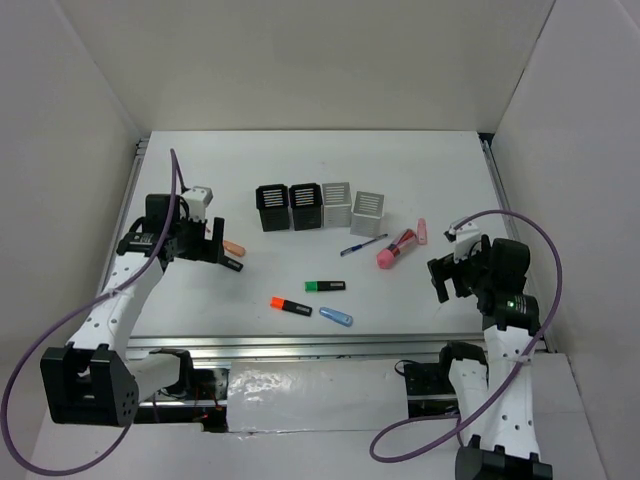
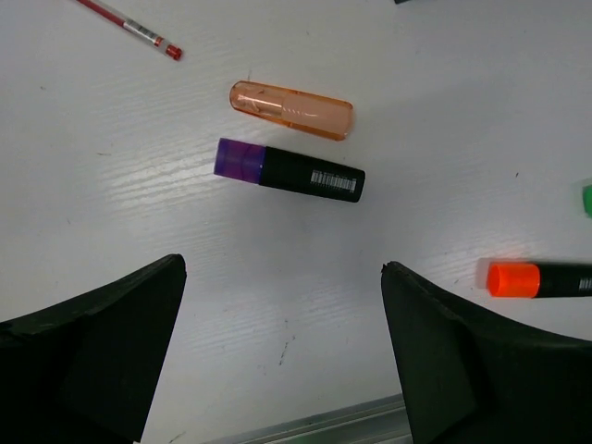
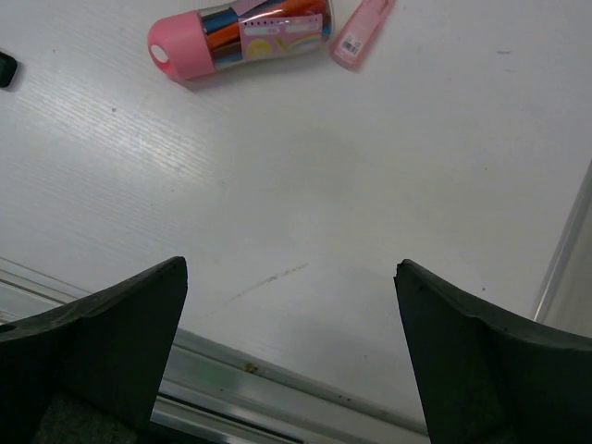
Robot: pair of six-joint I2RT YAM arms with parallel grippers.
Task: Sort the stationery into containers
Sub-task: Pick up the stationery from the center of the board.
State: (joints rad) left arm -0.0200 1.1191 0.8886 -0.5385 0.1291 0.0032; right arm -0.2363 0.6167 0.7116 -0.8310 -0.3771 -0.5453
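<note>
I will move my right gripper outward next, then turn and lower it over the clear body of the pink tube [image 1: 404, 240] [image 3: 274, 30], because the tube's length runs the way its fingers open.
Two black cups [image 1: 271, 207] [image 1: 304, 206] and two grey cups [image 1: 337, 204] [image 1: 368, 212] stand in a row at the back. My left gripper [image 1: 216, 246] [image 2: 282, 268] is open and empty, hovering just near of a peach marker [image 2: 291, 110] [image 1: 234, 247] and a purple highlighter [image 2: 289, 171] [image 1: 232, 264]. My right gripper [image 1: 444, 276] [image 3: 291, 266] is open and empty, near of a pink tube of pens [image 3: 240, 39] [image 1: 396, 250] and a small pink marker [image 3: 363, 32] [image 1: 422, 231]. A green highlighter [image 1: 326, 286], an orange one [image 1: 291, 306] [image 2: 539, 279], a light blue one [image 1: 336, 317] and a blue pen [image 1: 363, 245] lie mid-table.
A thin red pen [image 2: 129, 28] lies beyond the peach marker. The table's metal front rail [image 3: 277, 379] [image 2: 324, 424] runs along the near edge, in front of both grippers. White walls enclose the table on the left, back and right.
</note>
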